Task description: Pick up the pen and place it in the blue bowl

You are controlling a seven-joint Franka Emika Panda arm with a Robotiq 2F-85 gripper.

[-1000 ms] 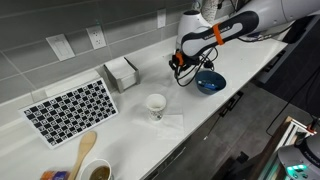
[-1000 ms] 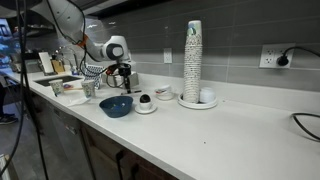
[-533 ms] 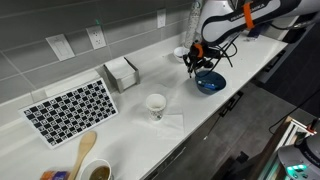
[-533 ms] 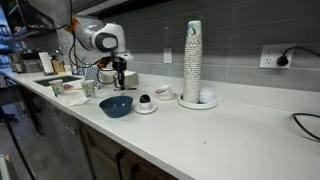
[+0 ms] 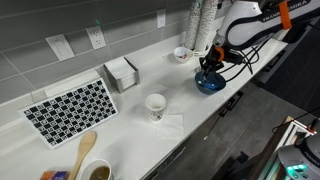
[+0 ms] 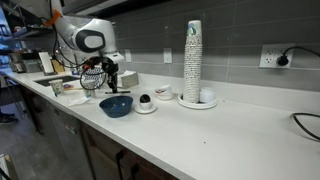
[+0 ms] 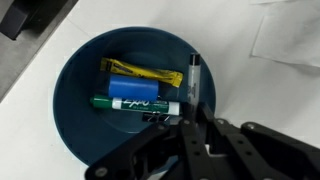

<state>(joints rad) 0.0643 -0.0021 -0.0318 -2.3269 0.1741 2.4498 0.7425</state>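
Observation:
My gripper moves down and off the blue bowl's rim next, toward the green marker inside (image 5: 210,85) (image 7: 137,105), since the pen hangs close to the bowl's rim.
The blue bowl (image 5: 210,84) stands near the counter's front edge; it also shows in an exterior view (image 6: 115,105) and fills the wrist view (image 7: 75,75). My gripper (image 5: 209,68) hangs right above it, as an exterior view (image 6: 110,82) also shows. In the wrist view the jaws (image 7: 192,112) are shut on the thin light grey pen (image 7: 193,78), which points out over the bowl's inside. A green marker (image 7: 135,104), a blue cylinder (image 7: 135,88) and a yellow item (image 7: 140,70) lie in the bowl.
A white cup (image 5: 156,104) stands mid-counter with a paper napkin (image 5: 172,122) beside it. A napkin holder (image 5: 121,72), a checkered mat (image 5: 70,108) and a wooden spoon (image 5: 84,152) lie further along. A small white bowl (image 5: 182,53) and a cup stack (image 6: 193,60) stand by the wall.
My gripper has moved with the pen from the back of the counter toward the front edge and now hangs over the blue bowl.

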